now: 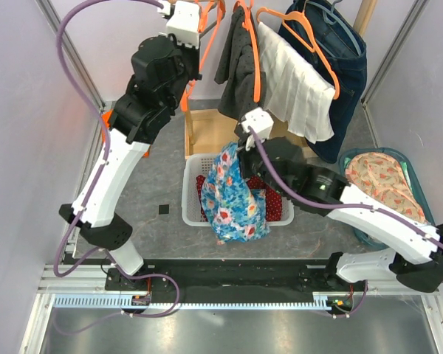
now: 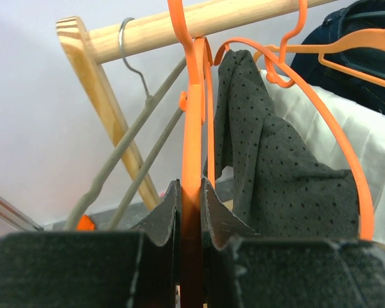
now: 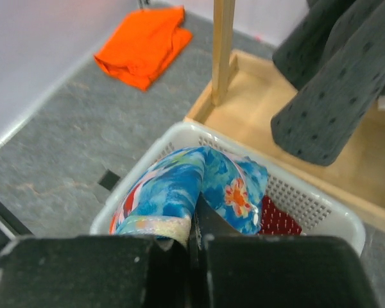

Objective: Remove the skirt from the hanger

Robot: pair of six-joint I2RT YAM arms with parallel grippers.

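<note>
The skirt is already off the bare orange hanger (image 1: 209, 33), so the left gripper will next move down and outward beneath the wooden bar and release the hanger there.
The blue floral skirt (image 1: 232, 195) hangs from my right gripper, bunched above the white basket (image 1: 192, 184). My right gripper (image 1: 241, 145) is shut on the skirt's pale waistband and holds it up. In the right wrist view the skirt (image 3: 173, 186) drapes from my gripper (image 3: 194, 221) over the basket's rim (image 3: 308, 205). My left gripper (image 1: 199, 26) is high at the rack, shut on a bare orange hanger (image 1: 209, 33). In the left wrist view the hanger (image 2: 192, 128) stands between my fingers, at my gripper (image 2: 191, 199), hooked on the wooden rail (image 2: 179, 25).
A grey dotted garment (image 1: 236, 59), a white pleated garment (image 1: 303, 88) and a denim piece (image 1: 347, 66) hang on the rack. A red dotted cloth (image 1: 277, 206) lies in the basket. A blue tub (image 1: 417, 188) with floral cloth stands right. An orange cloth (image 3: 144, 45) lies on the floor.
</note>
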